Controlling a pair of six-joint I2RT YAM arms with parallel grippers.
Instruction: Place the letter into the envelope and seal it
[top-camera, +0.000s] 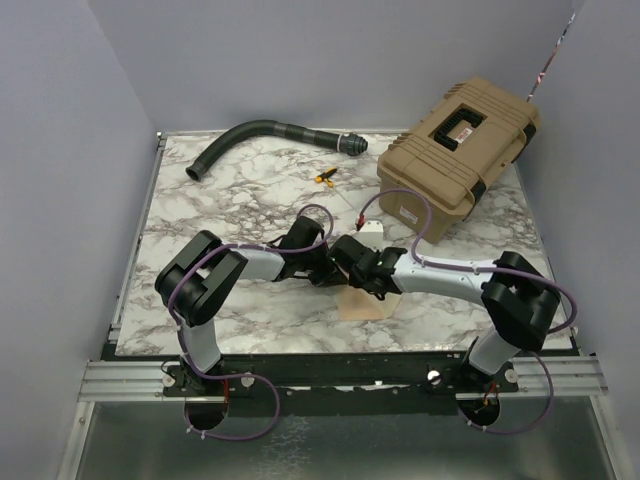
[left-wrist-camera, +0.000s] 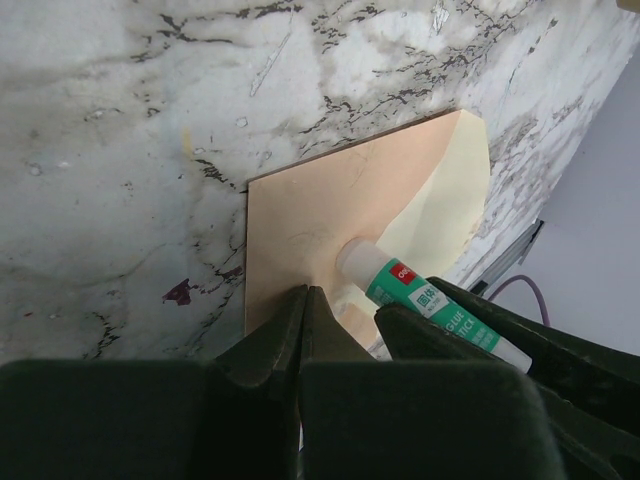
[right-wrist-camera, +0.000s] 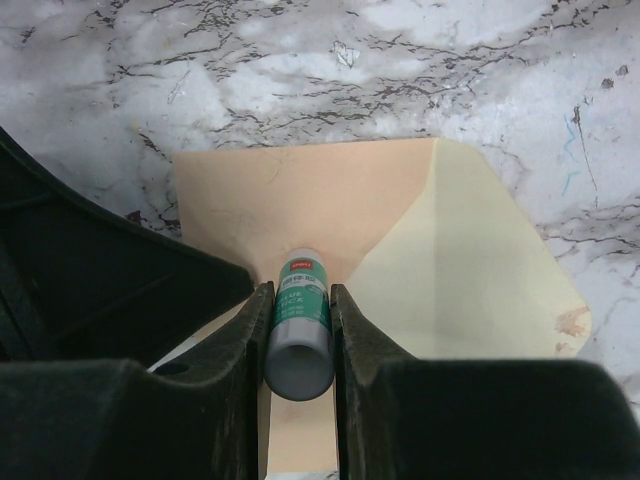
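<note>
Bare marble by the tan case (right-wrist-camera: 525, 85) is to the right of my right gripper in the top view, so the gripper next needs to lift across, go down and let go of the glue stick (right-wrist-camera: 298, 325).
The peach envelope (right-wrist-camera: 260, 200) lies flat on the marble table (top-camera: 220, 200), its cream-lined flap (right-wrist-camera: 470, 280) open to the right. My right gripper (right-wrist-camera: 300, 290) is shut on a green-and-white glue stick (right-wrist-camera: 298, 325), and the stick's tip touches the envelope body beside the flap's fold. My left gripper (left-wrist-camera: 307, 295) is shut with nothing between its jaws, its tips down on the envelope (left-wrist-camera: 320, 210) just left of the glue stick (left-wrist-camera: 420, 300). From the top view both grippers meet over the envelope (top-camera: 365, 303). The letter is hidden.
A tan hard case (top-camera: 455, 155) stands at the back right. A black curved hose (top-camera: 260, 135) lies along the back edge. A small yellow item (top-camera: 325, 177) sits between them, and a small white item (top-camera: 372, 228) lies just behind the grippers.
</note>
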